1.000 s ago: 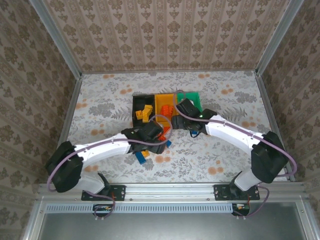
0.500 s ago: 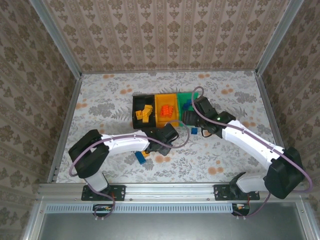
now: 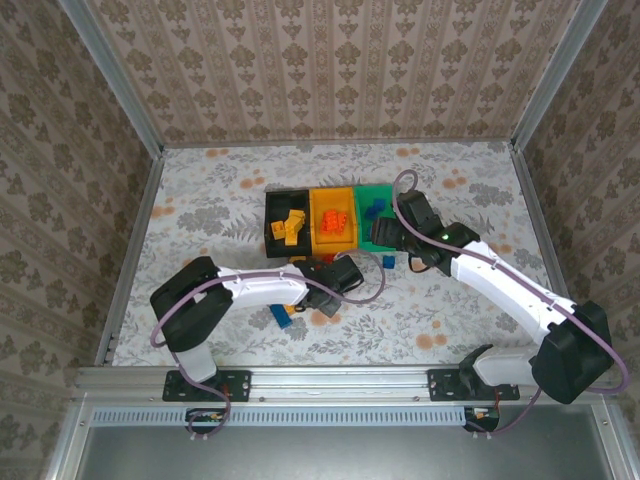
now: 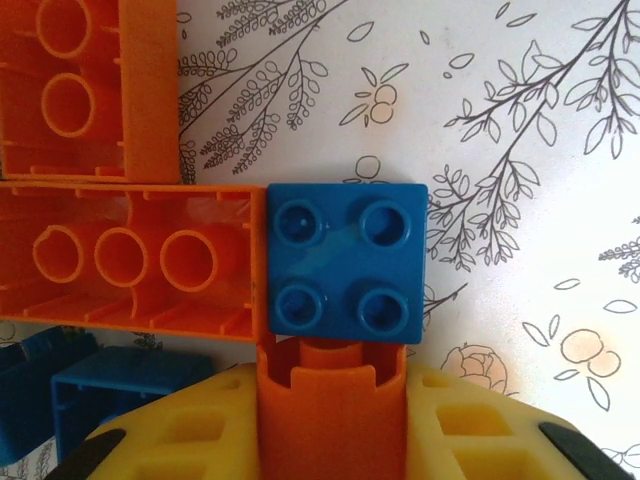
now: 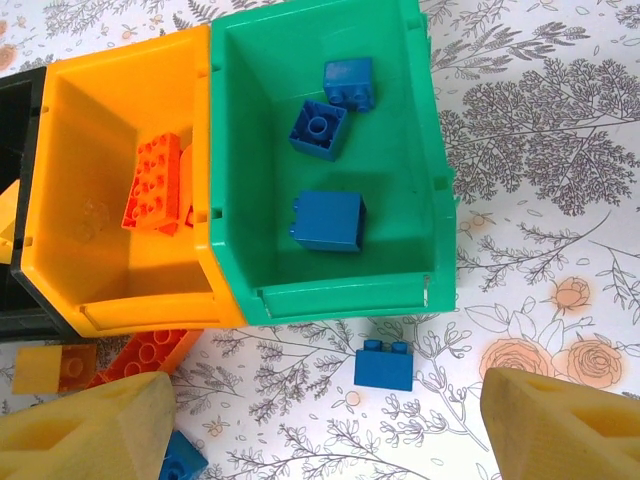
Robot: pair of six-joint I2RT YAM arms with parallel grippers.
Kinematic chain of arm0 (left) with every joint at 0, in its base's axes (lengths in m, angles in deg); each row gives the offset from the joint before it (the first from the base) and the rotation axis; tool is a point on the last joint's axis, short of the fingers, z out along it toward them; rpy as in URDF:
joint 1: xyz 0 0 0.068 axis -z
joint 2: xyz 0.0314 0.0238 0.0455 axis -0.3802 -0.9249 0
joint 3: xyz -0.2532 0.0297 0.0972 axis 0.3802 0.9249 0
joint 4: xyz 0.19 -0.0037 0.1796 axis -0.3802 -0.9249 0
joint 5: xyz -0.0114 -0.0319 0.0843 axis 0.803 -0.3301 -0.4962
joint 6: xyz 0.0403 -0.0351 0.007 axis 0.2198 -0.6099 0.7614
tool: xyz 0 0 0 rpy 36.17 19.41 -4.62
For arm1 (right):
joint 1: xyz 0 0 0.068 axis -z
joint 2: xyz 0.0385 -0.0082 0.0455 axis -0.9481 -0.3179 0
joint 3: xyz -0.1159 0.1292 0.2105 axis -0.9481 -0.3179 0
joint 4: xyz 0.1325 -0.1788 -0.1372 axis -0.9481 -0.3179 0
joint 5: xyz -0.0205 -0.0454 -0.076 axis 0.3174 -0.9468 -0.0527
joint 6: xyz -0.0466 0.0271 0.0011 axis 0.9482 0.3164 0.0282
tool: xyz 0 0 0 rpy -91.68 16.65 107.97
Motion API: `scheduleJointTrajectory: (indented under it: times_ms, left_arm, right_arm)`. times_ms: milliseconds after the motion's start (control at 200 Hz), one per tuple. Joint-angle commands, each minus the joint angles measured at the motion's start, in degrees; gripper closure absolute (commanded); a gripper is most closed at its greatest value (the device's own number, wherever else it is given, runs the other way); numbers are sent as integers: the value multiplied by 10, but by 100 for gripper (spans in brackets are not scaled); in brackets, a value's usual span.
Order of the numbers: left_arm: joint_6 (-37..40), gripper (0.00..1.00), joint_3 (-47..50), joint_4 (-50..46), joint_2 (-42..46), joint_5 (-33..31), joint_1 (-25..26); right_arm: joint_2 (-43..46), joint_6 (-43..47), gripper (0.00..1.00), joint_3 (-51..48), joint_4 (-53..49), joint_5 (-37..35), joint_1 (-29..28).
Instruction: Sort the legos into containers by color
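I need to raise my left gripper from the pile, move it outward over the orange-yellow bin (image 3: 334,228) and release the orange lego from above the rim, since orange legos lie inside.
Three joined bins stand mid-table: black (image 3: 283,205), orange-yellow (image 5: 70,250) and green (image 5: 420,160). The green one holds three blue legos (image 5: 328,220); orange legos (image 5: 152,182) lie in the orange-yellow one and yellow legos (image 3: 290,228) in the black one. My left gripper (image 4: 332,440) is low over the loose pile, shut on an orange lego (image 4: 332,410). A blue four-stud lego (image 4: 345,260) lies just ahead of it, beside upturned orange legos (image 4: 125,262). My right gripper (image 5: 325,440) hangs open in front of the green bin, above a small blue lego (image 5: 383,365) on the table.
More loose legos lie near the left gripper: blue ones (image 4: 75,400) at its left and a blue and yellow cluster (image 3: 285,312) toward the table's front. An orange and yellow piece (image 5: 55,368) sits before the orange-yellow bin. Walls ring the floral table (image 3: 470,200).
My left gripper has slid right along the loose pile. My right gripper has risen a little and moved to the right, near the front edge of the bins.
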Motion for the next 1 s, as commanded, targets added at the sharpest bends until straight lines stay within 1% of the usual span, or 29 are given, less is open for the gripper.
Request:
scheduleJointTrajectory:
  times_ms: [0, 65, 150, 205, 260, 310, 390, 430, 500, 635, 785, 855, 995]
  left_arm:
    - [0, 74, -6, -20, 25, -18, 12]
    - [-3, 77, -7, -24, 49, -20, 14]
    - [-7, 77, -10, -20, 95, -18, 10]
    - [-10, 77, -14, -9, 128, -5, 0]
    - [-11, 77, -17, 11, 158, 15, -18]
    - [-11, 76, -22, 34, 178, 41, -46]
    - [-15, 76, -38, 69, 179, 90, -98]
    - [-13, 76, -53, 81, 165, 106, -117]
    - [0, 76, -91, 89, 128, 113, -138]
    - [26, 77, -185, 71, 32, 97, -160]
    - [26, 78, -243, 64, -43, 85, -188]
    - [29, 75, -269, 55, -70, 83, -195]
    - [32, 64, -310, 39, -110, 79, -198]
  right_arm:
    - [16, 0, 19, 1, -3, -1, 6]
    - [18, -2, 19, 0, -3, -1, 9]
    - [22, -4, 19, -4, 0, 0, 15]
    - [24, -7, 19, -7, 2, 3, 19]
    - [27, -10, 19, -12, 4, 5, 23]
    - [26, -10, 19, -15, 4, 5, 25]
    - [26, -12, 19, -21, 4, 5, 30]
    - [24, -13, 19, -23, 5, 6, 32]
    - [22, -14, 19, -25, 5, 7, 34]
    - [21, -17, 19, -30, 0, 10, 36]
    - [28, -17, 19, -38, -2, 25, 36]
    - [31, -17, 19, -45, -2, 30, 35]
    - [37, -17, 19, -64, 4, 40, 35]
